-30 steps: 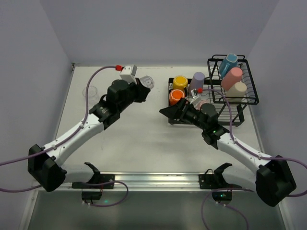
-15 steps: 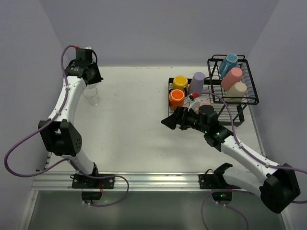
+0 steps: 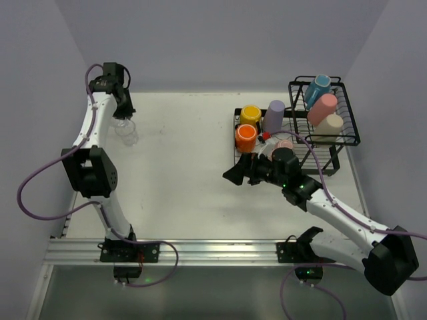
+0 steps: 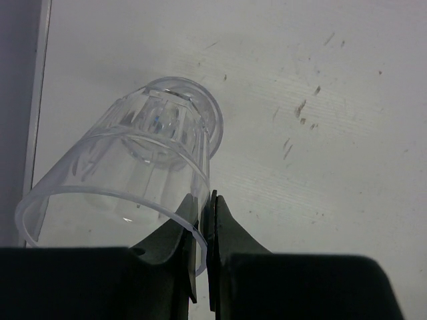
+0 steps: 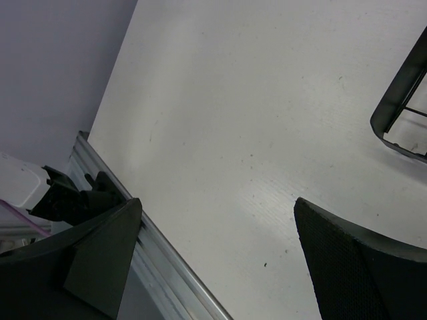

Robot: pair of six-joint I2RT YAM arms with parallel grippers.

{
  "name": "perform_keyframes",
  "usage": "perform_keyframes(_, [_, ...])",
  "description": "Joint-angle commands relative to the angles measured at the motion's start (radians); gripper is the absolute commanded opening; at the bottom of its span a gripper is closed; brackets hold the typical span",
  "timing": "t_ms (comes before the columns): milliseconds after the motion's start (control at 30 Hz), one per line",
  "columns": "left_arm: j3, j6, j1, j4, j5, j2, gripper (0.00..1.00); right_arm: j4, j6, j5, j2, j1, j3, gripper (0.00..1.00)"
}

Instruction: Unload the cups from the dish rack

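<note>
I will lower the clear glass in my left gripper into the other clear glass standing on the table near the side [image 3: 130,139] next.
My left gripper [image 3: 122,119] is at the far left of the table, shut on the rim of the clear glass [image 3: 127,133]. In the left wrist view one finger is inside the glass [image 4: 127,167] and one outside, with the gripper [image 4: 203,227] pinching its wall; its base is well above the table. The black dish rack [image 3: 331,141] stands at the far right. Its flat tray holds the orange mug [image 3: 245,137], yellow mug [image 3: 251,115] and lavender tumbler [image 3: 273,115]. Its basket holds the blue mug [image 3: 318,90], salmon-pink tumbler [image 3: 323,107] and cream mug [image 3: 330,125]. My right gripper [image 3: 233,175] is open and empty, left of the rack.
The right wrist view shows my open gripper [image 5: 220,247] over bare table, a corner of the rack [image 5: 403,113] at the right edge and the metal rail [image 5: 157,263] at the table's near edge. Side walls stand close to the glass and the rack.
My left arm has swung from the table's middle to the far left with the glass. My right gripper has drawn back a little from the rack, towards the near left.
</note>
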State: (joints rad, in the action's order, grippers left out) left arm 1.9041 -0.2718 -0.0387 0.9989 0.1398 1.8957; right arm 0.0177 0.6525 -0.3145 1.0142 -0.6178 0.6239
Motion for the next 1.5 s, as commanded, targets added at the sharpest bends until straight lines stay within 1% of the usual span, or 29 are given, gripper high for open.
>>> perform_keyframes(0, [0.053,0.062,-0.006,0.070,-0.005,0.019,0.00,-0.009,-0.022,0.031,0.000,-0.007,0.048,0.99])
perform_keyframes(267, [0.036,0.071,-0.006,0.070,-0.017,0.039,0.00,-0.007,-0.024,0.041,0.023,-0.013,0.053,0.99])
perform_keyframes(500, [0.035,0.072,-0.007,0.069,-0.034,0.080,0.03,-0.009,-0.028,0.060,0.021,-0.016,0.051,0.99])
perform_keyframes(767, [0.052,0.072,-0.007,0.073,-0.034,0.114,0.11,-0.005,-0.031,0.066,0.024,-0.019,0.051,0.99])
perform_keyframes(900, [0.059,0.072,-0.006,0.073,-0.026,0.135,0.17,-0.004,-0.031,0.072,0.021,-0.020,0.050,0.99])
perform_keyframes(967, [0.062,0.072,-0.006,0.073,-0.026,0.143,0.18,-0.002,-0.031,0.072,0.023,-0.022,0.048,0.99])
perform_keyframes(1067, [0.075,0.072,-0.006,0.073,-0.020,0.151,0.22,-0.001,-0.034,0.080,0.024,-0.023,0.048,0.99])
perform_keyframes(1100, [0.078,0.071,-0.007,0.073,-0.014,0.151,0.26,-0.001,-0.034,0.083,0.024,-0.023,0.048,0.99])
perform_keyframes(1167, [0.075,0.066,-0.007,0.070,0.010,0.148,0.29,0.001,-0.036,0.084,0.024,-0.022,0.049,0.99])
perform_keyframes(1267, [0.066,0.063,-0.006,0.058,0.015,0.132,0.37,0.004,-0.039,0.092,0.020,-0.023,0.045,0.99])
perform_keyframes(1300, [0.065,0.062,-0.006,0.053,0.018,0.122,0.44,0.004,-0.040,0.094,0.020,-0.023,0.043,0.99])
perform_keyframes(1367, [0.067,0.060,-0.006,0.044,0.030,0.112,0.50,0.002,-0.042,0.100,0.020,-0.023,0.043,0.99])
perform_keyframes(1400, [0.072,0.060,-0.006,0.044,0.032,0.103,0.57,0.002,-0.044,0.103,0.020,-0.022,0.043,0.99])
perform_keyframes(1433, [0.076,0.059,-0.004,0.043,0.030,0.098,0.61,0.004,-0.045,0.106,0.017,-0.022,0.043,0.99])
perform_keyframes(1467, [0.079,0.054,-0.004,0.035,0.029,0.091,0.68,0.005,-0.048,0.109,0.014,-0.022,0.042,0.99])
